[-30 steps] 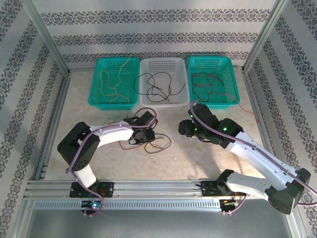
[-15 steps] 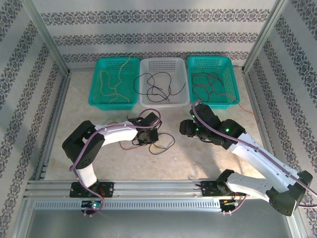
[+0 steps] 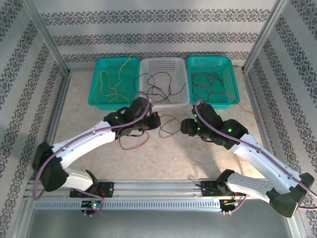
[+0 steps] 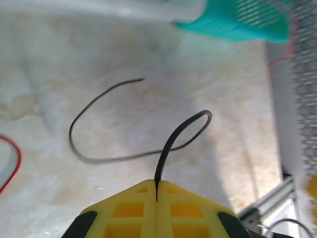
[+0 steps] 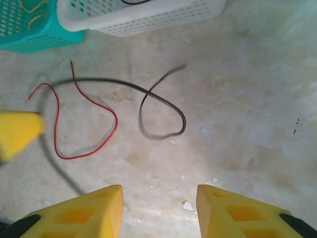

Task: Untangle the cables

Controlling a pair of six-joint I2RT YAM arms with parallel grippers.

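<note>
The black cable needs to go outward over the white basket [image 4: 114, 9] next, so I will raise my left gripper, carry the cable there and release it, because that basket already holds black cables.
My left gripper [image 4: 157, 191] is shut on a black cable [image 4: 170, 140], which rises from the closed yellow jaws and loops out over the table. From above, the left gripper [image 3: 154, 121] hangs just in front of the white basket, with the black cable [image 3: 173, 117] trailing right of it. A red cable [image 3: 134, 147] lies on the table below the left arm. My right gripper [image 5: 159, 208] is open and holds nothing. It hovers over the table short of the black cable [image 5: 163, 101] and the red cable [image 5: 99, 106]. Seen from above, the right gripper [image 3: 182, 128] faces the black loop.
Three baskets stand along the back. The left teal basket [image 3: 97, 94] holds a yellow cable [image 3: 113, 84]. The white basket [image 3: 182, 82] holds black cables. The right teal basket [image 3: 233, 82] holds dark cables. A red wire [image 3: 246, 110] trails right of it. Metal frame rails border the table.
My left gripper has shut on the black cable and swung up and right toward the white basket, drawing that cable away from the red one. The right arm has barely moved.
</note>
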